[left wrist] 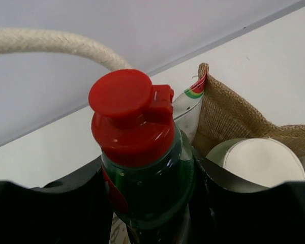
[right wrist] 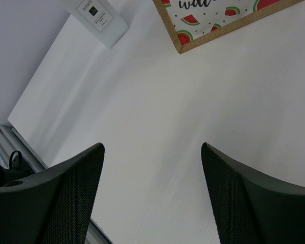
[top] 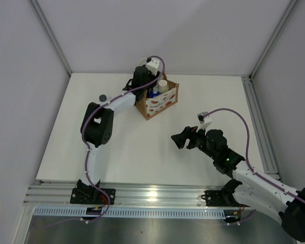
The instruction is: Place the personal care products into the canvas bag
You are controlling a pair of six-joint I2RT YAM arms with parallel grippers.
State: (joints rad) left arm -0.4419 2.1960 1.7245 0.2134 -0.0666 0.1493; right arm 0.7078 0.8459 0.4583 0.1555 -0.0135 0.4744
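The dark green bottle hangs upright in my left gripper, so next I should move the gripper slightly back over the bag's open end (left wrist: 201, 140) beside the white cap (left wrist: 262, 160) and let go of the bottle there.
My left gripper (left wrist: 147, 195) is shut on the dark green bottle with the red cap (left wrist: 134, 119), upright at the far left end of the canvas bag (top: 160, 104). In the top view the left wrist (top: 142, 76) hides this bottle. A white cap (top: 163, 85) and a blue cap (top: 153, 93) show inside the bag. The white cap (left wrist: 262, 160) also shows past the burlap rim (left wrist: 229, 119). The translucent white bottle with the black cap (top: 102, 97) stands on the table left of the bag. My right gripper (top: 180, 138) is open and empty over the table's middle (right wrist: 152, 162).
A white rope handle (left wrist: 51, 43) arcs behind the green bottle. The right wrist view shows the bag's watermelon-printed side (right wrist: 218, 15) and the translucent bottle's body (right wrist: 96, 18) ahead. Walls close the table in at the back and sides; a metal rail (top: 142, 195) runs along the near edge.
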